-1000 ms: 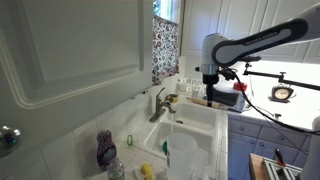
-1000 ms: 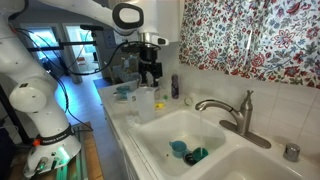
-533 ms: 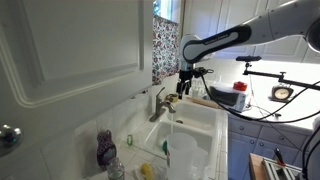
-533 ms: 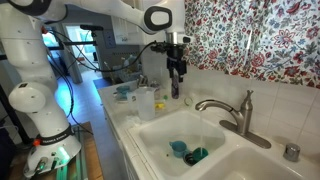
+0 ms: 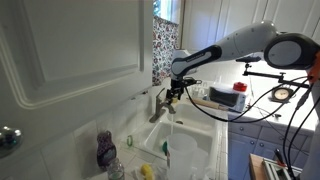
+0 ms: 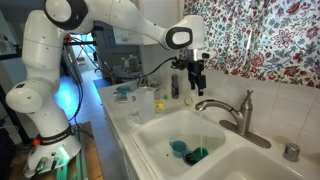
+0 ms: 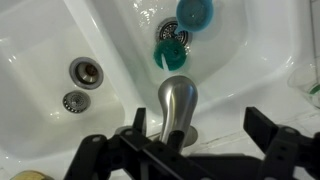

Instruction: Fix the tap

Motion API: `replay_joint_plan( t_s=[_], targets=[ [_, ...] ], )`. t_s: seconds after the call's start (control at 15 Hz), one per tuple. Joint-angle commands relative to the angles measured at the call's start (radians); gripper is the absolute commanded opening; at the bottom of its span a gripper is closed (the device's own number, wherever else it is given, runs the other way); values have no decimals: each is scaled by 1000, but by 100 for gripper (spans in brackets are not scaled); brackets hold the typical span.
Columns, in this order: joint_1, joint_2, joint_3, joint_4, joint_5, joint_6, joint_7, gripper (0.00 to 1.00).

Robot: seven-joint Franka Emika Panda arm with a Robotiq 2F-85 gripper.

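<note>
I will next move my gripper down to the spout's end [image 6: 201, 106] [image 7: 178, 96] below it, until its open fingers stand on both sides of that end, and close them there.
The tap is grey-silver metal and stands at the back rim of the white sink in both exterior views [image 5: 158, 104] [image 6: 236, 113]. Its spout reaches over the basin. My gripper [image 5: 173, 94] [image 6: 195, 82] hangs just above the spout's end and does not touch it. In the wrist view the spout [image 7: 177, 104] lies straight below, between the two black fingers of my gripper [image 7: 182, 145]. The fingers stand wide apart and hold nothing.
The white sink [image 6: 160, 140] holds a teal cup [image 7: 195, 12] and a green item [image 7: 171, 53], with drains [image 7: 85, 71]. A purple bottle [image 5: 106, 148] stands on the rim, a round chrome knob [image 6: 291, 152] beside the tap, a floral curtain [image 6: 260, 40] behind, an appliance [image 5: 222, 97] on the counter.
The arm has swung from over the counter toward the window and come down, so my gripper now hangs over the tap's spout. It stays open and empty.
</note>
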Motion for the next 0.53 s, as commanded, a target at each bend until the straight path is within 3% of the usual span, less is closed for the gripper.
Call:
replay_joint_plan(
  t_s=[0.0,0.47],
  targets=[
    [-18,15,18,15,-9,-3,8,100],
    [-27,82,27,44,14,53,32,100]
  ],
)
